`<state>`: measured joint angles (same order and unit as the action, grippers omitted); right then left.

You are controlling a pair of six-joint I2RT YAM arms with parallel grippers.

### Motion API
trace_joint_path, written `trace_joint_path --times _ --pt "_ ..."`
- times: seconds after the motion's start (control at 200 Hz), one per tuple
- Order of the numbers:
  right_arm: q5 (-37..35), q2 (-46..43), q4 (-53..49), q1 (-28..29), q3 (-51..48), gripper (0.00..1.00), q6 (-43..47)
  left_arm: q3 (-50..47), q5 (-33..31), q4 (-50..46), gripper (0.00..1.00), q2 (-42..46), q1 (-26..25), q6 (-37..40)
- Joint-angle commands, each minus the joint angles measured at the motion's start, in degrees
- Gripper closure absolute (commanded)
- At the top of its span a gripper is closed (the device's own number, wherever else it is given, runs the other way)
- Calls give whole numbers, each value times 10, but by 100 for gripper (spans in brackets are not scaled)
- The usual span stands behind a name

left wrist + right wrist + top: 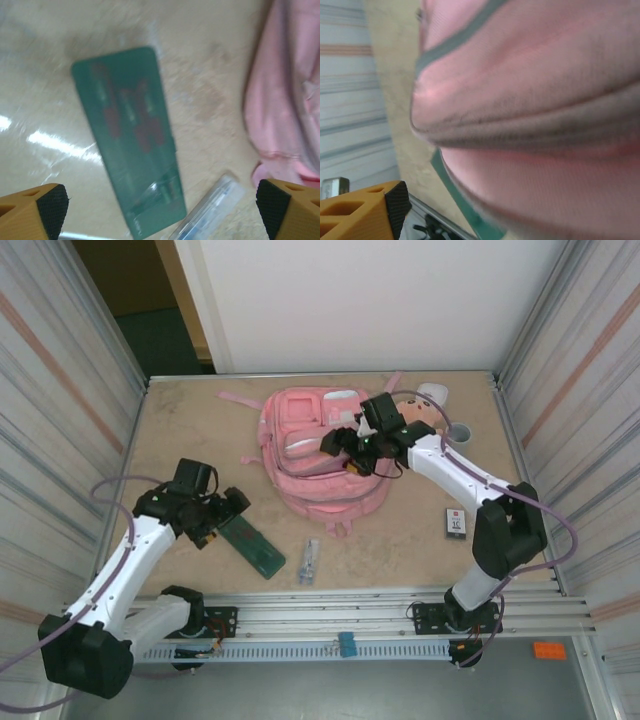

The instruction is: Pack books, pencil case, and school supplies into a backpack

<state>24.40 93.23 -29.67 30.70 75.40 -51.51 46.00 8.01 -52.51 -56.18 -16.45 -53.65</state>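
My left gripper lowers over the far half of the dark green pencil case [254, 546] next, fingers astride the case's long edges, since its width fits between the open fingers.
The pink backpack [322, 455] lies flat at the middle of the table. My right gripper [348, 447] is over its top face, its pink fabric [530, 125] pressed close to the camera. One orange finger [395, 205] stands far to the side; the other is hidden behind fabric. The dark green pencil case [254, 546] [130, 135] lies flat, front left of the backpack. My left gripper [222, 517] [160, 220] hovers open just above its far end, holding nothing. The clear bluish pen-like item [308, 562] [210, 215] lies beside the case. The small black item [456, 523] lies at the right.
A pink plush doll [415, 412], a white object [432, 393] and a grey cup [460, 430] sit at the back right. Metal walls close both sides. A rail [400, 600] runs along the near edge.
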Motion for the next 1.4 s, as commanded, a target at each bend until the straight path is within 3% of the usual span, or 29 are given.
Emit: trace_joint_path --times 0.0,0.286,0.401,0.687,1.012,1.293,1.398 --pt "-41 -41 -97 15 -7 21 31 -9 -29 -44 1 3 -24 -79" --pt "-75 -144 -111 33 -64 20 30 39 -74 -73 1 -108 -137 -163" --pt "-90 -176 -108 38 -80 20 27 55 -73 -93 1 -167 -160 -193" --pt "-108 -213 -114 50 -112 20 24 75 -64 -68 1 -274 -157 -189" --pt "-123 -231 -108 55 -132 20 13 37 -64 41 1 -295 -129 -187" --pt "-125 -235 -110 57 -136 20 9 -4 -58 63 1 -289 -121 -195" --pt "-126 -235 -106 59 -138 20 6 -14 -69 72 10 -282 -115 -194"
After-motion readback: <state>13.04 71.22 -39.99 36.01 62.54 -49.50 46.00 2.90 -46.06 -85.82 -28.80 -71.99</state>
